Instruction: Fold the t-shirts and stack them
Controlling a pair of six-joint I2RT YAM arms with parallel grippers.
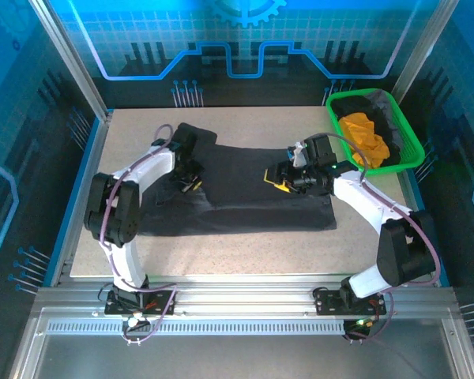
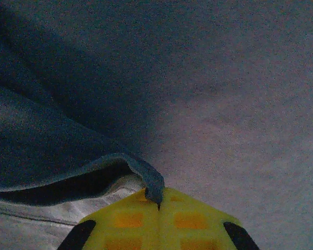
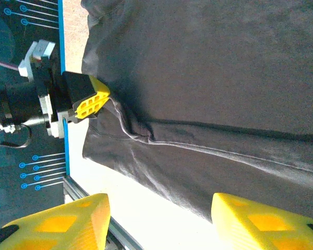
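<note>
I will next pull the raised sleeve across onto the shirt's flat middle (image 1: 212, 178) with my left gripper and let go, as that middle lies beside this gripper, toward my right gripper.
The large charcoal-black t-shirt (image 1: 245, 201) lies spread across the middle of the table. My left gripper (image 1: 191, 184) is at the shirt's left part, its yellow fingers shut on a raised sleeve. The right wrist view shows that left gripper (image 3: 94, 101) pinching the fabric (image 3: 208, 78). My right gripper (image 1: 280, 180) hovers over the shirt's right-centre, partly open, with nothing between its fingers. The bright orange t-shirt (image 1: 367, 136) and another dark t-shirt (image 1: 371, 106) lie bunched in the basket.
A green plastic basket (image 1: 415, 154) stands at the table's back right corner. Bare speckled tabletop (image 1: 221, 253) runs along the front of the shirt and at the back left. Metal frame posts and blue walls enclose the table.
</note>
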